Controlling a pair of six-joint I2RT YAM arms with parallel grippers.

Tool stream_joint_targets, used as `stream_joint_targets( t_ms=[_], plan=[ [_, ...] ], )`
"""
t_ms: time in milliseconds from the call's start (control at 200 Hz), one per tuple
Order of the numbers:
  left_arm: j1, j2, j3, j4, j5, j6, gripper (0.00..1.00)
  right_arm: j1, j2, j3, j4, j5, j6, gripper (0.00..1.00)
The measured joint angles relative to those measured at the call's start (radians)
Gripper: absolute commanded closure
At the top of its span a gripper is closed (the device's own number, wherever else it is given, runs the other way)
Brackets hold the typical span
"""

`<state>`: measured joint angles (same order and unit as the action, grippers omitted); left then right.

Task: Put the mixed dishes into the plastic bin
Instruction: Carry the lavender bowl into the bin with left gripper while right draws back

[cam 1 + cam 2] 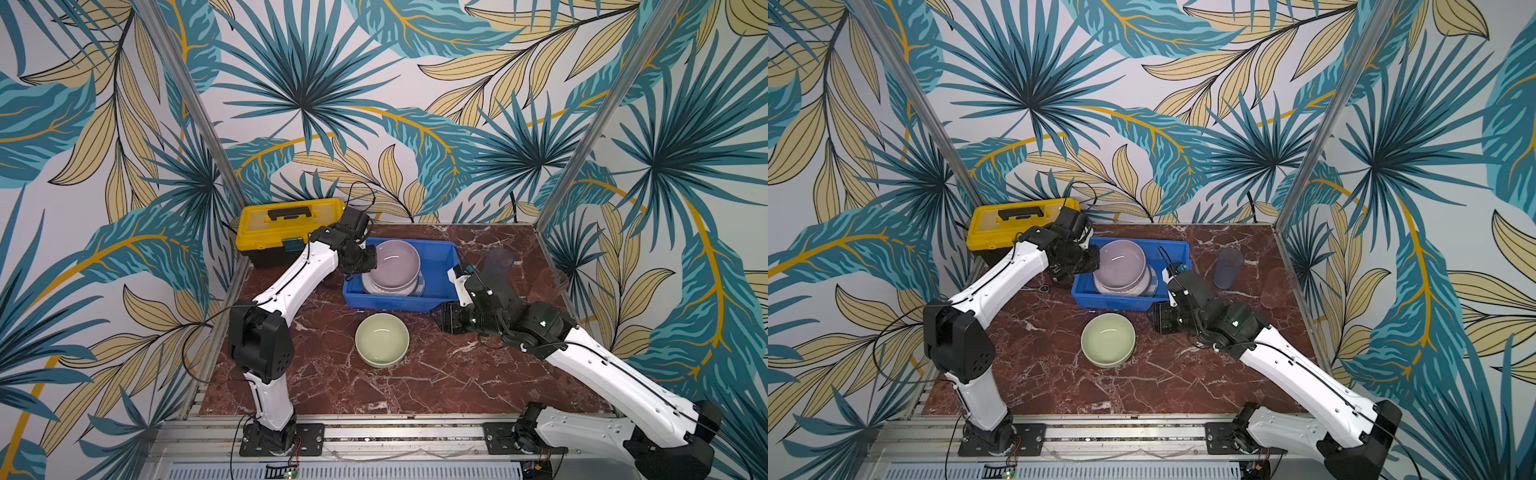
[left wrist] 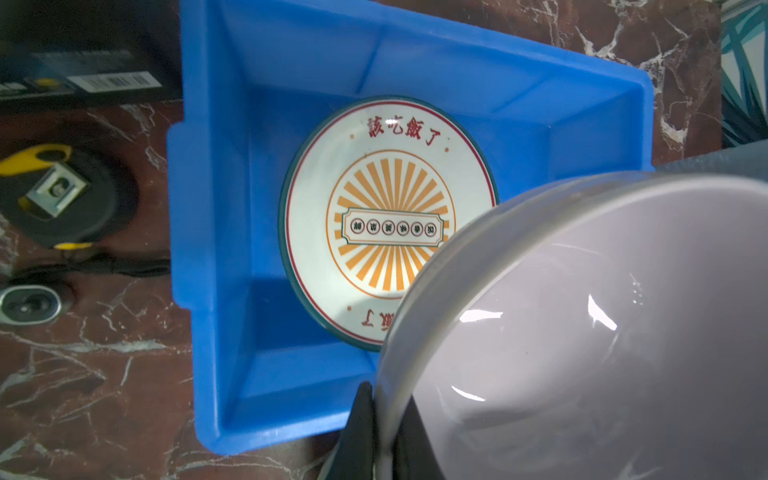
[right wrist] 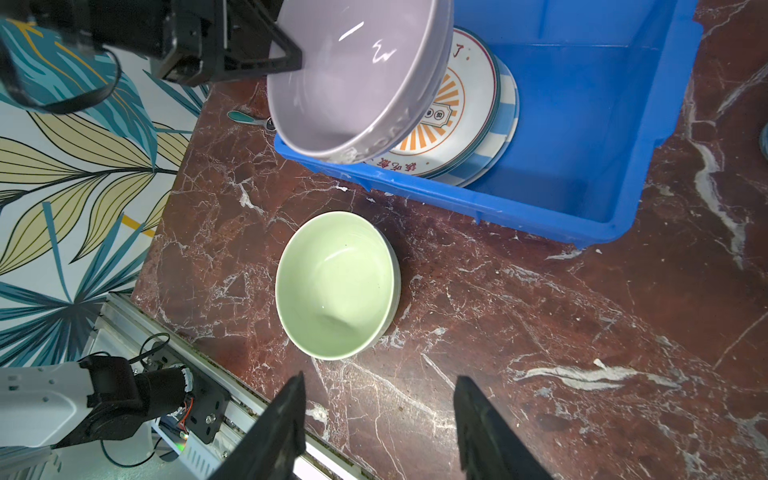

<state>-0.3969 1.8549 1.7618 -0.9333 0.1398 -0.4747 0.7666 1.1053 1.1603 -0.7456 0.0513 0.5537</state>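
The sunburst plate's top is bare, so the left gripper should next lower the lavender bowl (image 2: 582, 332) onto the sunburst plate below it and let go of the bowl's rim.
My left gripper (image 2: 384, 399) is shut on the rim of the lavender bowl (image 2: 582, 332), holding it tilted over the left part of the blue plastic bin (image 1: 440, 249). In the bin lies the sunburst plate (image 2: 374, 187) on a blue-and-white striped plate (image 3: 509, 99). The pale green bowl (image 1: 381, 338) stands upright on the table in front of the bin. My right gripper (image 3: 380, 380) is open and empty, to the right of that bowl and a little apart from it. The bluish tumbler (image 1: 1228, 266) and the pinkish tumbler (image 1: 1277, 286) stand right of the bin.
A yellow-and-black toolbox (image 1: 286, 224) stands at the back left behind the left arm. A black-yellow tape measure (image 2: 54, 195) lies on the marble left of the bin. Metal frame posts and patterned walls close in both sides; a rail (image 1: 374, 432) runs along the front.
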Motion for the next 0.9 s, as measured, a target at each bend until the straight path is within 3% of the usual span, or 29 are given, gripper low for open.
stream_joint_targets(
  t_ms=[391, 901],
  plan=[
    [0.045, 0.2, 0.115, -0.021, -0.002, 0.052, 1.0, 0.0, -0.028, -0.056, 0.067, -0.038, 0.038, 0.41],
    [0.048, 0.289, 0.203, -0.055, -0.009, 0.078, 1.0, 0.0, 0.028, -0.056, 0.14, -0.113, 0.058, 0.4]
  ],
)
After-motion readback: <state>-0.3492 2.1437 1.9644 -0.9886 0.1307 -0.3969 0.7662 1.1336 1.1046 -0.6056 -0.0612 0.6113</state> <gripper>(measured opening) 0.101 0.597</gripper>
